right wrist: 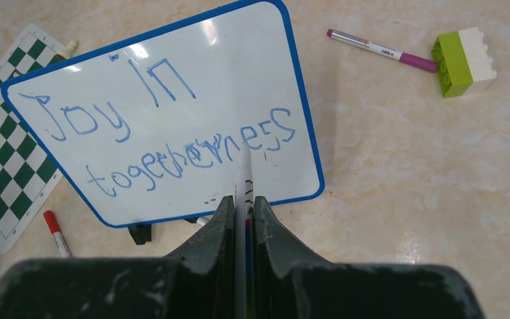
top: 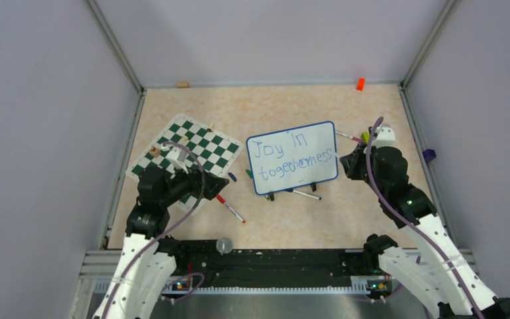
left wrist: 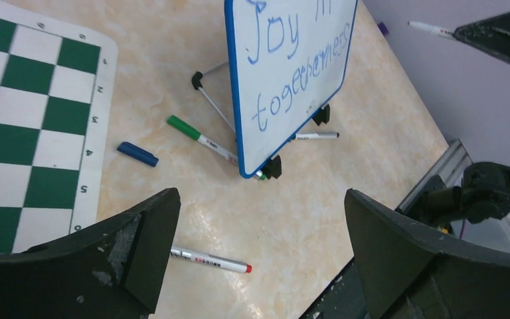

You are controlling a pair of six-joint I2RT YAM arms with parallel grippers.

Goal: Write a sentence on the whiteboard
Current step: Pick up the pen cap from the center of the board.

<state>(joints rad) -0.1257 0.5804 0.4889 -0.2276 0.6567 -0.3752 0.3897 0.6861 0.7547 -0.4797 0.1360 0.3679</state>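
Observation:
The blue cap [top: 232, 177] [left wrist: 137, 154] is below and outward, and the held marker is uncapped, so my left gripper should move outward next, turn its fingers down and go down onto the cap.
The whiteboard [top: 322, 133] stands tilted on black feet at mid-table, blue-framed. The blue sentence [top: 292, 166] reads "Joy in togetherness" in two lines; it also shows in the right wrist view [right wrist: 192, 159] and the left wrist view [left wrist: 299, 86]. My right gripper [top: 346, 161] is at the board's right edge, shut on a white marker [right wrist: 243, 179]. The marker's tip points at the board [right wrist: 239, 60] just under "ness"; I cannot tell if it touches. My left gripper [top: 218, 181] is open and empty [left wrist: 259, 199], left of the board above the table.
A green-and-white chess mat [top: 192, 147] lies on the left. A red-capped marker [left wrist: 209, 259], a green marker [left wrist: 199, 138], a blue cap [left wrist: 137, 153] and a black marker [left wrist: 315, 135] lie by the board's feet. A pink marker [right wrist: 382, 50] and a green-white brick [right wrist: 463, 61] lie to the right.

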